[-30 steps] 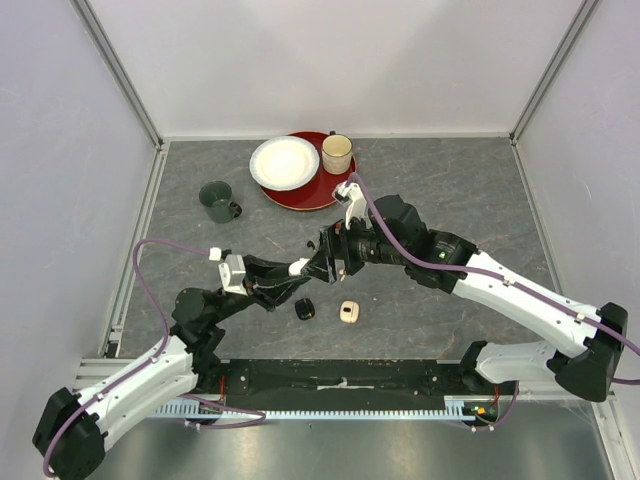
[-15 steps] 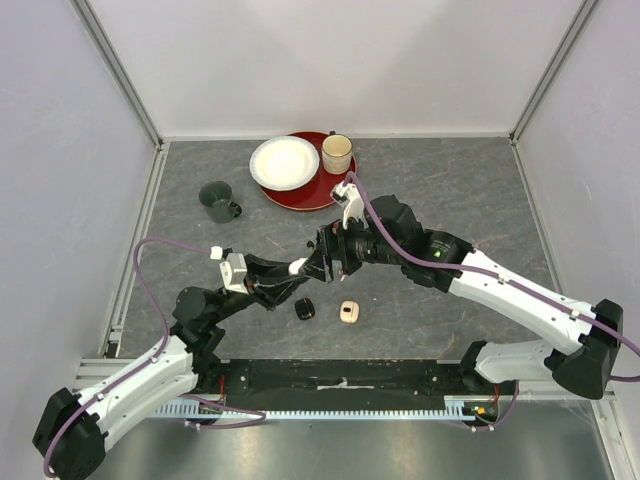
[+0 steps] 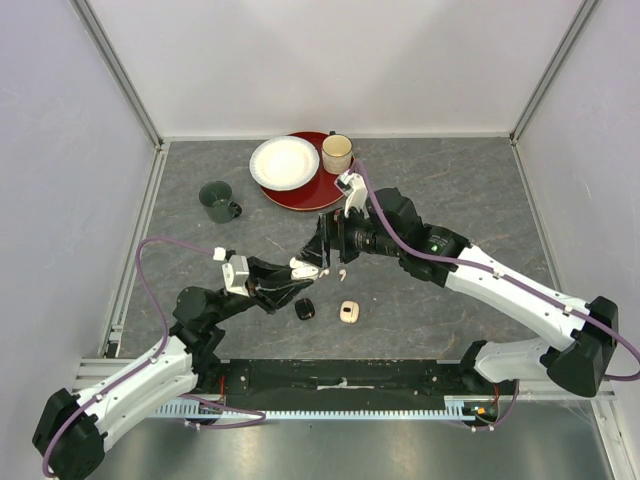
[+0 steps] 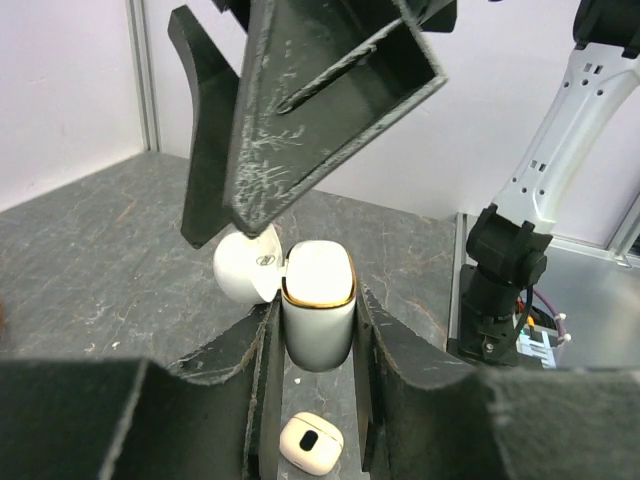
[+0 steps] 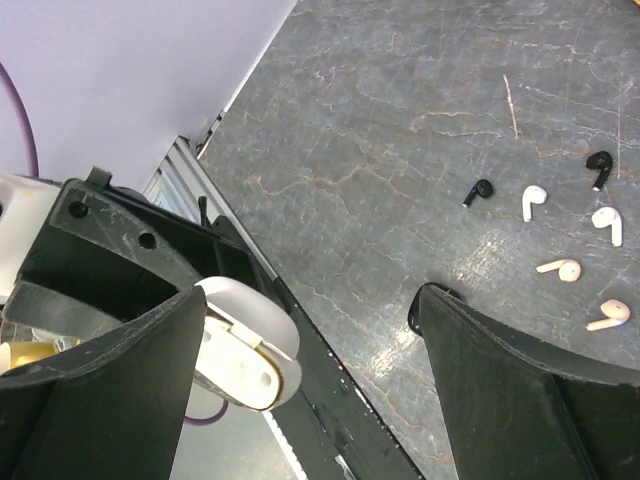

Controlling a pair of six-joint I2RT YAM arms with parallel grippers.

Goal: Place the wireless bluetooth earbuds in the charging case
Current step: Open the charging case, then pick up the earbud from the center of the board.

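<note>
The white earbud farther to the right [image 5: 607,219] in the wrist view has the same colour as the open white case, so I need to lower my right gripper to the tabletop, onto that earbud.
My left gripper [image 4: 316,305] is shut on a white charging case [image 4: 318,312] and holds it upright above the table with its lid [image 4: 247,266] swung open. The case also shows in the top view [image 3: 303,268] and the right wrist view [image 5: 245,345]. My right gripper [image 5: 315,300] is open and empty, just above and beyond the case [image 3: 325,248]. Several earbuds lie loose on the table: two black [image 5: 481,190] [image 5: 599,165], two white [image 5: 533,201] [image 5: 606,224], two beige [image 5: 560,268] [image 5: 610,317]. In the top view the right arm hides most of them.
A black case [image 3: 305,310] and a beige case [image 3: 349,314] lie on the table near the front; the beige case also shows below the left fingers [image 4: 310,443]. At the back stand a green mug [image 3: 217,201] and a red plate [image 3: 310,192] bearing a white bowl [image 3: 284,162] and a beige cup [image 3: 337,153].
My right gripper has drawn back and up from the white case, toward the far side, so the case shows more. The left arm has hardly moved.
</note>
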